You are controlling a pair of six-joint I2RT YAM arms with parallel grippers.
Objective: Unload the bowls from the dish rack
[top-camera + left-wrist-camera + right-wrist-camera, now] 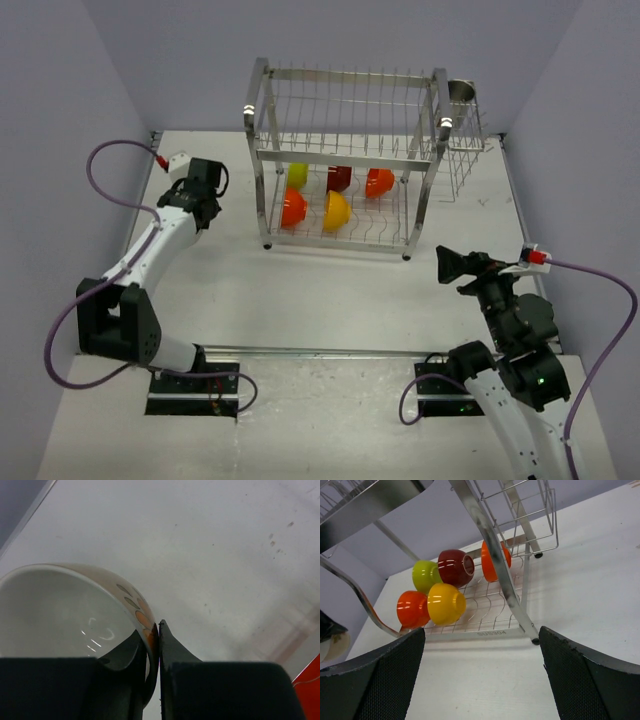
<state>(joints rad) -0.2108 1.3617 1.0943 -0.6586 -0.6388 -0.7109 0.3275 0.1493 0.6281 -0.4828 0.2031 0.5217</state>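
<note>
My left gripper needs to move outward and down to the bare tabletop by the wall [102, 532] next and let go of the bowl there, clear of the rack.
Five bowls stand on edge in the lower tier of the steel dish rack [262, 150]: lime-green [297, 175], dark red [339, 177], orange [379, 182], orange-red [293, 207] and yellow [336, 210]. They also show in the right wrist view: lime-green [425, 575], dark red [454, 567], yellow [445, 603]. My left gripper [190, 200] is left of the rack over the table. It is shut on the rim of the whitish orange-patterned bowl [60, 610], one finger inside and one outside [159, 630]. My right gripper [452, 268] is open and empty, in front of the rack's right leg [482, 675].
A small metal cup [461, 92] sits in the wire side basket [465, 150] at the rack's right end. The rack's upper tier holds no bowls. The rack's slanted post [490, 540] stands between my right gripper and the bowls. Walls close the table's left, back and right.
</note>
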